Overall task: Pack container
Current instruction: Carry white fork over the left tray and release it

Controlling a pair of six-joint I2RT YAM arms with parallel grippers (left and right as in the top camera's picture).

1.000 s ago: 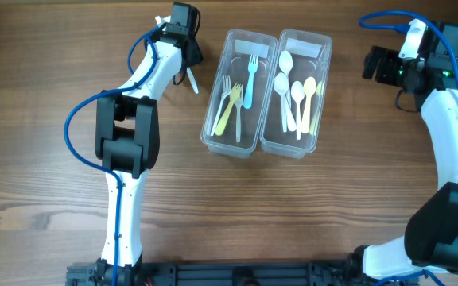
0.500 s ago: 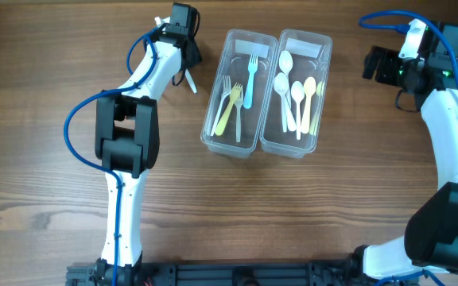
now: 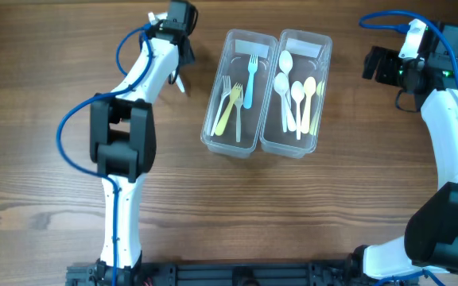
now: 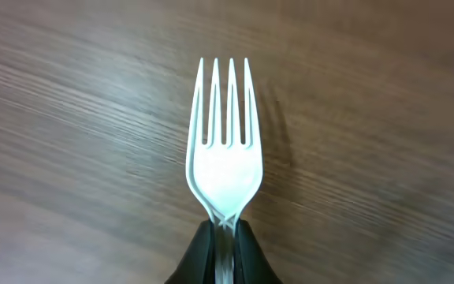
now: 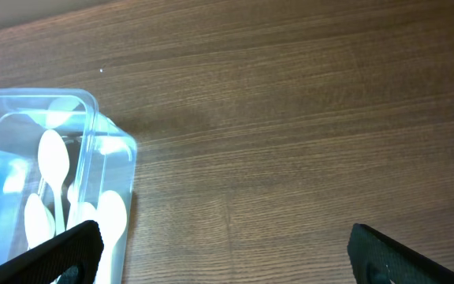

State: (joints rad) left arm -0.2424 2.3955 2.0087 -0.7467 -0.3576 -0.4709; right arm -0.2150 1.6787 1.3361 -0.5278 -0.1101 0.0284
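The left gripper lifts the white plastic fork from the wood next, then lowers it a little over the container's fork tub.
The clear twin container lies mid-table, its left tub holding forks and its right tub spoons. A corner of it with white spoons shows at the left of the right wrist view. Left of the container, my left gripper is shut on the handle of a white plastic fork, whose tines point away above the wood. My right gripper stands wide open to the container's right, over bare wood, with nothing between its fingers.
Wooden table all round. Blue cables loop from both arms. The left arm's links stretch from the front edge up to the container's left side; the right arm runs along the right edge.
The left gripper has shut on the white fork and lifted it a little up and to the left. The right arm has not moved.
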